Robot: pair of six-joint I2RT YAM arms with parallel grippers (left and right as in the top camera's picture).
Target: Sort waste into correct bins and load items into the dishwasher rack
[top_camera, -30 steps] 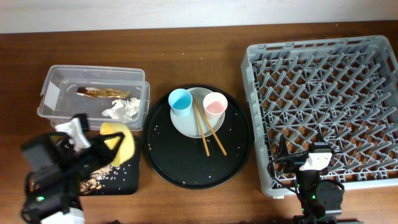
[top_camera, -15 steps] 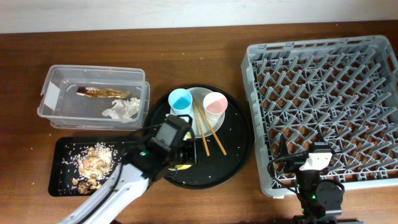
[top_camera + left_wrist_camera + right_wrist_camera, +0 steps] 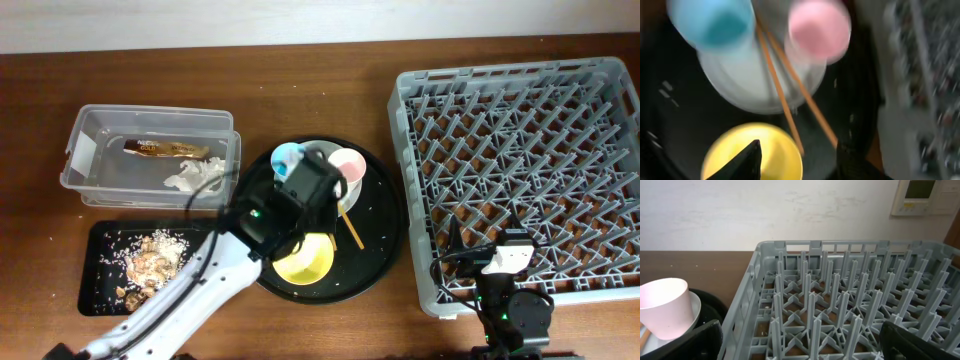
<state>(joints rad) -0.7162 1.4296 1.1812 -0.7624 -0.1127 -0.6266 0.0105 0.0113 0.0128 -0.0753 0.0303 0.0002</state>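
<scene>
The left gripper moves outward and down over the light-blue cup's rim by the clear tub and closes there next, since that rim is free of chopsticks.
The yellow bowl (image 3: 303,258) lies on the large round black tray (image 3: 380,250), in front of the pale plate (image 3: 345,200). The plate carries the light-blue cup (image 3: 287,157), the pink cup (image 3: 351,163) and the wooden chopsticks (image 3: 351,229). My left gripper (image 3: 312,205) hovers open and empty above the plate's front edge. In the left wrist view its fingers (image 3: 800,162) frame the bowl (image 3: 740,150), with the chopsticks (image 3: 782,95), blue cup (image 3: 712,22) and pink cup (image 3: 820,30) beyond. My right gripper (image 3: 505,262) is open at the front edge of the dishwasher rack (image 3: 520,90).
The clear tub (image 3: 95,125) holds the brown-and-gold wrapper (image 3: 165,149) and the white tissue (image 3: 195,176). The shallow black tray (image 3: 100,290) holds the food scraps (image 3: 150,262). In the right wrist view the rack's pegs (image 3: 840,295) fill the frame, with the pink cup (image 3: 665,307) at left.
My left arm swung from over the shallow black tray to the round tray. The yellow bowl it held now lies on the round tray, let go. The right arm has not moved.
</scene>
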